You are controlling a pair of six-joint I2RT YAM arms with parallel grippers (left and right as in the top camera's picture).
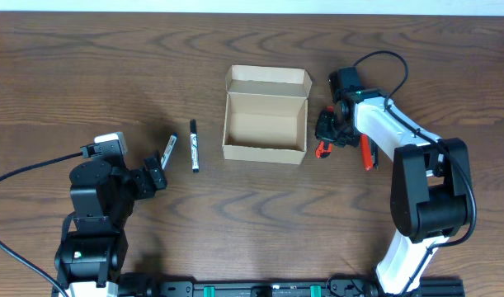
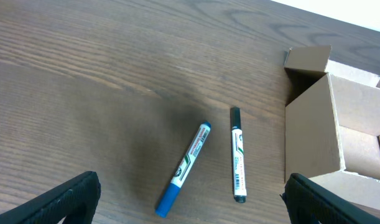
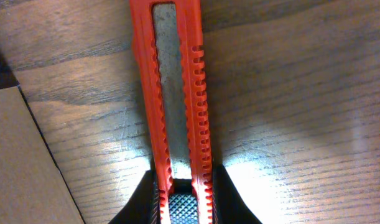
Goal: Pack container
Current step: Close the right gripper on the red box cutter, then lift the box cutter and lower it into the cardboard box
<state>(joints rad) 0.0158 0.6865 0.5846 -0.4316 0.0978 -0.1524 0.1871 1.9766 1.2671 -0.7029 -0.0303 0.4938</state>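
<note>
The right gripper lifts over the box's side next, turning. It then lowers the knife into the box and releases it a little above the bottom, as the box is open.
The container is a tan cardboard box standing open at the table's middle, with its flap lid folded back. My right gripper is just right of it, shut on a red utility knife that lies on the wood; the knife's end pokes out below the fingers. In the right wrist view the black fingers press on both sides of the knife. My left gripper stands open at the left, empty, near a blue-capped marker and a black marker.
Another red object lies partly under the right arm. The blue marker and black marker lie left of the box. The box wall rises at the right of the left wrist view.
</note>
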